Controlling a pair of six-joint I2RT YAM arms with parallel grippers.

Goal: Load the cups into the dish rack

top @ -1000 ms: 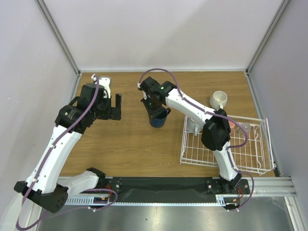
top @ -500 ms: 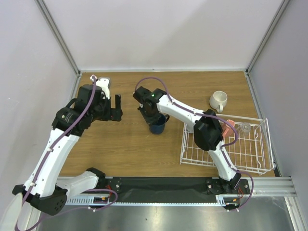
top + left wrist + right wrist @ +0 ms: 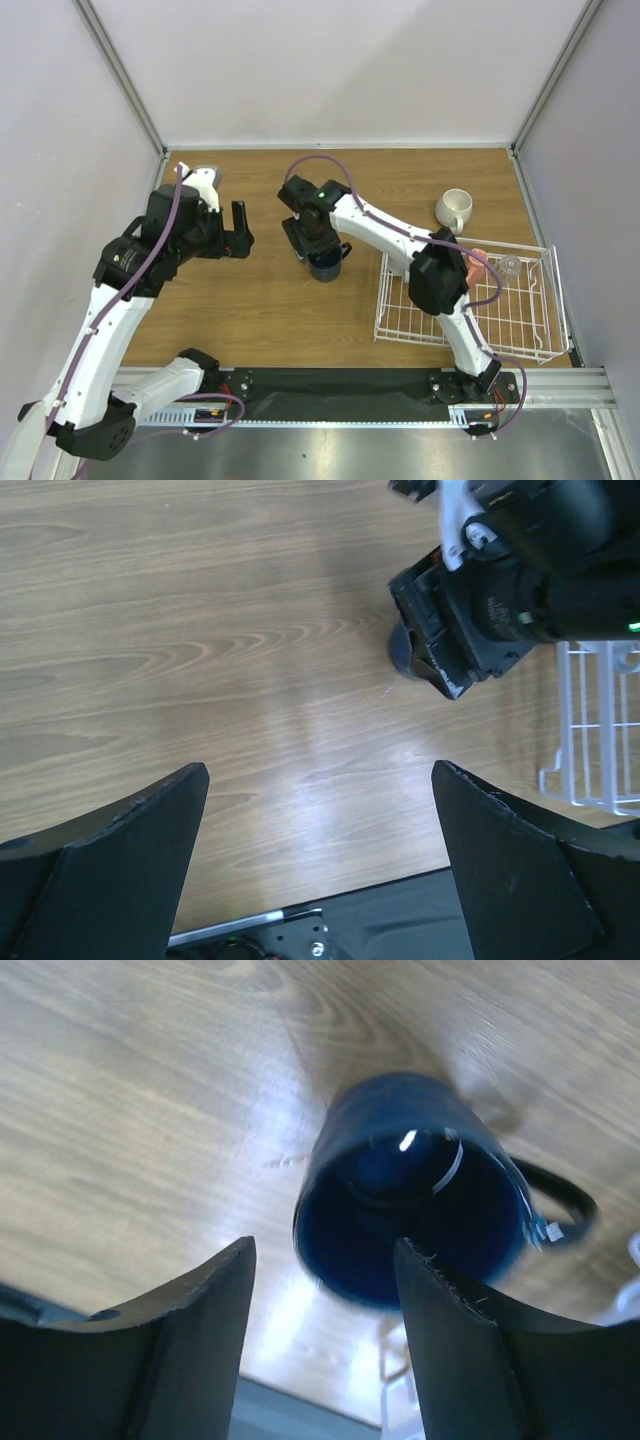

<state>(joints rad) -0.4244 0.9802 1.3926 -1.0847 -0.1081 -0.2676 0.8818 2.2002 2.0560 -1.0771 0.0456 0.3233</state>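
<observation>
The left gripper goes down and toward the right in the top view next, onto the mug's side opposite its handle. The mug's rim there faces my gripper.
A dark blue mug stands upright on the wooden table, handle to the right. My right gripper hovers just above it, open; the left finger is apart from the mug and the right finger overlaps its rim. From above, this gripper hides only the back part of the mug. My left gripper is open and holds nothing, left of the mug over bare wood. The white wire dish rack at the right holds a reddish-pink cup and a small clear glass. A cream-white mug stands on the table behind the rack.
Grey walls close in the table at the back and both sides. A black strip with the arm bases runs along the near edge. In the left wrist view the right arm's wrist and a corner of the rack show.
My right gripper has opened and let go of the dark blue mug, after carrying it a little left and toward the near edge. The left arm shifted slightly left and toward the near edge.
</observation>
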